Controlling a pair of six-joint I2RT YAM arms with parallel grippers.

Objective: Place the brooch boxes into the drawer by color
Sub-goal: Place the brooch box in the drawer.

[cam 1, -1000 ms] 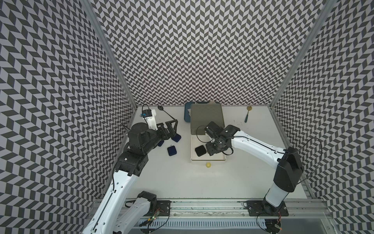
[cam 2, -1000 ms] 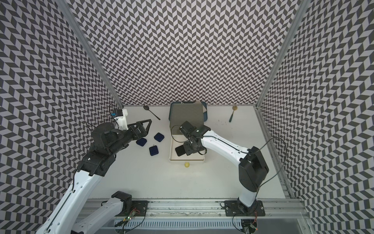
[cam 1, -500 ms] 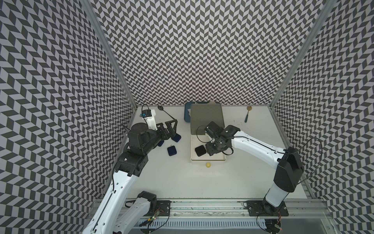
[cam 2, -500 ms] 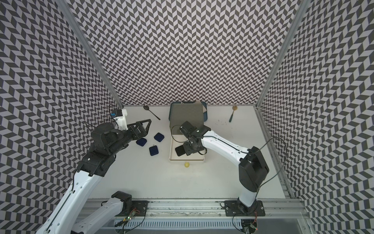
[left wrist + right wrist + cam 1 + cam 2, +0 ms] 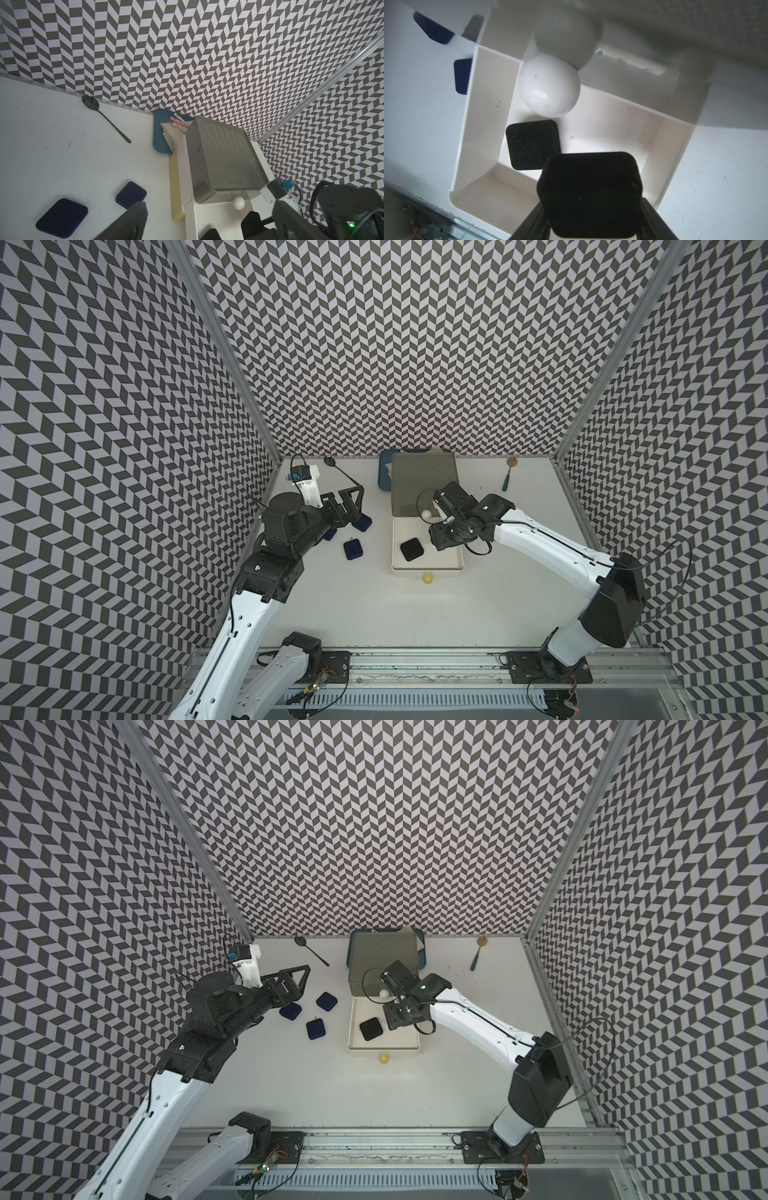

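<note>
My right gripper will next go down into the white drawer and release its brooch box onto the drawer's bare bottom (image 5: 436, 556), beside the black brooch box. Its own box matches that color.
The drawer chest (image 5: 424, 485) stands at the back middle, grey on top, with its white drawer (image 5: 428, 570) pulled out towards the front. One black brooch box (image 5: 411, 549) lies flat inside it. My right gripper (image 5: 591, 218) hangs over that drawer, shut on a second black brooch box (image 5: 589, 195). Three navy brooch boxes (image 5: 316, 1029) (image 5: 327, 1001) (image 5: 290, 1011) lie on the table left of the chest. My left gripper (image 5: 297, 979) hovers above them, open and empty. No red box shows.
A dark blue tray (image 5: 160, 128) with a napkin and cutlery sits behind the chest. A black spoon (image 5: 345, 475) lies back left, a teal-handled spoon (image 5: 508, 475) back right. The white drawer's yellow knob (image 5: 428, 578) faces the front; patterned walls close three sides.
</note>
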